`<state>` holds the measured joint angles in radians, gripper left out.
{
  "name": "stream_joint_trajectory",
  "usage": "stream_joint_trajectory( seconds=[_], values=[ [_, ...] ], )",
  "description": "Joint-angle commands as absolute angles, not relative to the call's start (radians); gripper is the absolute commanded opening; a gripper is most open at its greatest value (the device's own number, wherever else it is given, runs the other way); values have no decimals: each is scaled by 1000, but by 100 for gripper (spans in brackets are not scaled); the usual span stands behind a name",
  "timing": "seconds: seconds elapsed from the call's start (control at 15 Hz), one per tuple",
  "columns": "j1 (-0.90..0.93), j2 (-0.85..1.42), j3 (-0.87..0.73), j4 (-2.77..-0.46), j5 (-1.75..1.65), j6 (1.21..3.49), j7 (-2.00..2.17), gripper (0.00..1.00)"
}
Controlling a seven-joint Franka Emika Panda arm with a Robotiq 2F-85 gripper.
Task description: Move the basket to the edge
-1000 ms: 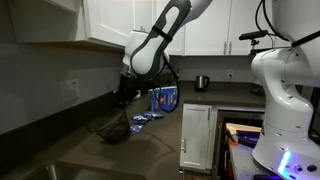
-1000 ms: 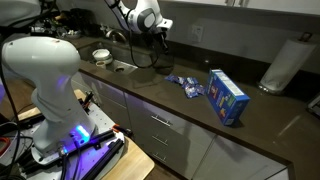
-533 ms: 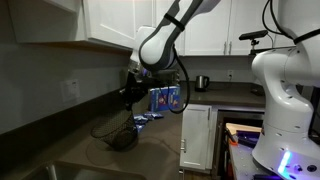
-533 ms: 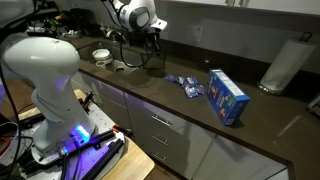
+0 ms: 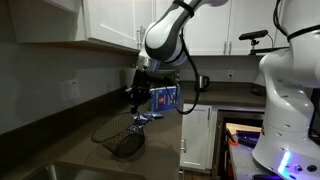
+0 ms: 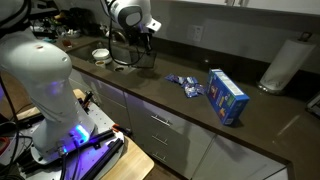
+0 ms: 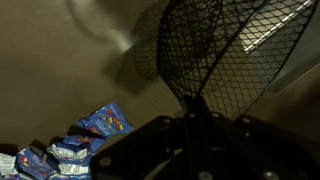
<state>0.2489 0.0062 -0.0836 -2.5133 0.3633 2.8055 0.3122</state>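
Observation:
I should next pull my gripper back toward the counter's front edge and lower it to stand the basket on the bare countertop, then let go, because the basket is still hanging tilted.
My gripper (image 5: pixel 136 97) is shut on the rim of the black wire-mesh basket (image 5: pixel 120 136), which hangs tilted just above the dark countertop. In an exterior view the gripper (image 6: pixel 144 36) holds the basket (image 6: pixel 126 52) near the sink end of the counter. In the wrist view the mesh basket (image 7: pixel 222 48) fills the upper right, its rim pinched between my dark fingers (image 7: pixel 200 118), and its shadow falls on the counter. The counter's front edge (image 6: pixel 170 107) runs above white cabinet fronts and also shows in an exterior view (image 5: pixel 168 150).
A blue-and-white box (image 6: pixel 227 95) stands further along the counter, also in an exterior view (image 5: pixel 165 98). Blue snack packets (image 6: pixel 185 85) lie near it, also in the wrist view (image 7: pixel 100 125). A paper towel roll (image 6: pixel 283 62), a bowl (image 6: pixel 101 55) and a sink (image 6: pixel 120 66) are nearby.
My gripper has carried the basket away from the back wall, towards the counter's front edge. The basket now hangs nearer the camera.

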Motion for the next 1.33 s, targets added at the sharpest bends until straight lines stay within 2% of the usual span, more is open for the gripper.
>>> stream_joint_trajectory(
  seconds=[0.0, 0.67, 1.27],
  values=[
    [161, -27, -21, -2530, 495, 2762, 146, 1],
    [129, 14, -48, -2532, 573, 2765, -153, 1],
    [119, 2, -99, -2547, 541, 2737, -233, 1]
  ],
)
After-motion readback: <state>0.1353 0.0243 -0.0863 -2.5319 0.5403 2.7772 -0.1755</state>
